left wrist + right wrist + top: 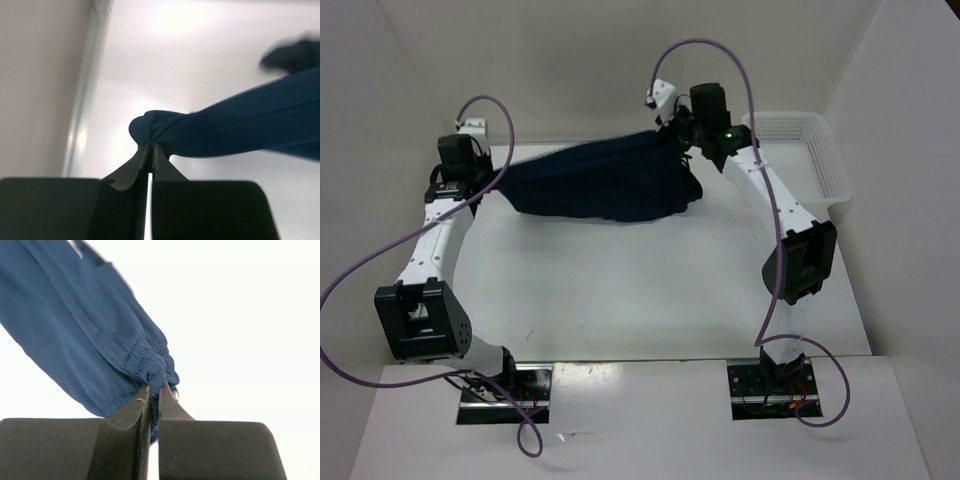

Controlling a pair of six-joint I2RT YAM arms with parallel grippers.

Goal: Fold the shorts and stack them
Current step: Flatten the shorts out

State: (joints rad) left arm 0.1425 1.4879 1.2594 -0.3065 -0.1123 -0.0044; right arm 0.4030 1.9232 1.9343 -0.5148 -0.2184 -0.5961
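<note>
The near tabletop is bare and lies clear below my right gripper and toward my base. My right gripper should next come back and down to release the waistband (145, 360) there.
The dark navy shorts (600, 180) are stretched sideways between my two grippers over the far part of the white table (620, 290). My left gripper (502, 173) is shut on the left corner of the fabric. In the left wrist view the cloth (240, 125) bunches at the closed tips of the left gripper (151, 146). My right gripper (682, 142) is shut on the right end. The right wrist view shows the gathered elastic waistband (145, 360) pinched between the tips of the right gripper (155, 388).
A white mesh basket (832, 165) stands at the far right of the table, just right of the right arm. White walls close in at the back and on both sides. Purple cables loop above both arms.
</note>
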